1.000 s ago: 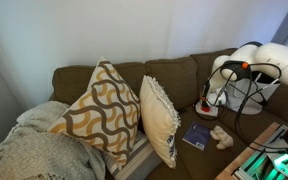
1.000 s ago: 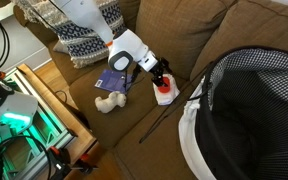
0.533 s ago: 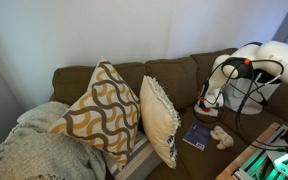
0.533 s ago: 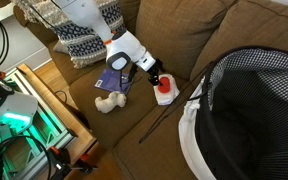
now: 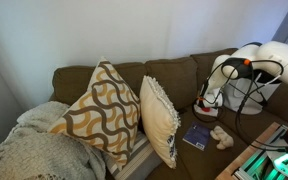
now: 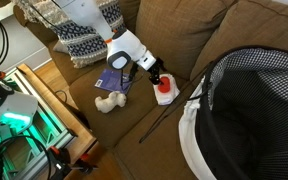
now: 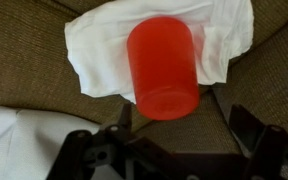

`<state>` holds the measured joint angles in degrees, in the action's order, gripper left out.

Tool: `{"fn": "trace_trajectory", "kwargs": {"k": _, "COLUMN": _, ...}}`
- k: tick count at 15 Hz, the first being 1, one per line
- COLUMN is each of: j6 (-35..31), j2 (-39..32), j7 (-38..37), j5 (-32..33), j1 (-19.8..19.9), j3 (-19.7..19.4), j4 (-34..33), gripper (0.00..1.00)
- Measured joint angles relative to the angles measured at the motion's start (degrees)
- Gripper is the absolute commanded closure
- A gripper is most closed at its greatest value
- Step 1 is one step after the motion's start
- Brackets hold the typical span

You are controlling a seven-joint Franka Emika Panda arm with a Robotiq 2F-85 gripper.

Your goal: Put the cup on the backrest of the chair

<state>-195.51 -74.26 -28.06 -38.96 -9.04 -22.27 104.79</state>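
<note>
I will next lower my gripper a short way onto the small red cup's near end (image 6: 165, 85) (image 7: 167, 102) and close it, because the cup is just below its open fingers.
The small red cup (image 7: 162, 68) lies on a white cloth (image 7: 94, 50) on the seat of the dark olive-brown sofa (image 7: 24, 60). In the wrist view my gripper (image 7: 184, 122) is open. Its two dark fingers stand to either side just below the cup's end and do not touch it. In both exterior views the gripper (image 6: 156, 74) (image 5: 206, 98) hovers close over the cup (image 6: 164, 87) (image 5: 201, 108) on the seat cushion. The padded backrest (image 5: 174, 72) (image 6: 184, 30) rises behind it.
Two patterned throw pillows (image 5: 102, 108) (image 5: 160, 118) lean on the backrest. A blue booklet (image 6: 115, 84) and a tan plush toy (image 6: 107, 103) lie on the seat near the cup. A checkered mesh basket (image 6: 252, 110) stands beside it. A thin dark rod (image 6: 169, 115) lies on the cushion.
The gripper has shifted slightly over the cup. The cup has stayed in place on the cloth.
</note>
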Motion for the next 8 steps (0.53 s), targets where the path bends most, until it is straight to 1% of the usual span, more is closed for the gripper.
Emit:
{"fn": "trace_trajectory", "kwargs": {"k": 1, "j6": 0.13, "j2": -0.37, "j7": -0.19, "j5": -0.19, "j1": -0.31, "j3": -0.46, "j4": -0.29, "gripper": 0.02}}
{"fn": "trace_trajectory", "kwargs": {"k": 3, "j6": 1.23, "j2": -1.46, "j7": -0.8, "j5": -0.73, "j1": -0.88, "j3": -1.62, "j4": -1.23, "gripper": 0.09}}
{"fn": "trace_trajectory", "kwargs": {"k": 5, "j6": 3.46, "j2": -2.79, "j7": -1.46, "j5": -1.11, "j1": -1.5, "j3": -3.06, "j4": -2.43, "gripper": 0.12}}
{"fn": "trace_trajectory", "kwargs": {"k": 7, "j6": 6.19, "j2": -3.95, "j7": -2.01, "j5": -1.12, "j1": -2.03, "j3": -4.34, "j4": -3.48, "gripper": 0.36}}
{"fn": "trace_trajectory", "kwargs": {"k": 8, "j6": 7.09, "j2": -4.4, "j7": -2.05, "j5": -1.12, "j1": -2.15, "j3": -4.68, "j4": -3.98, "gripper": 0.37}}
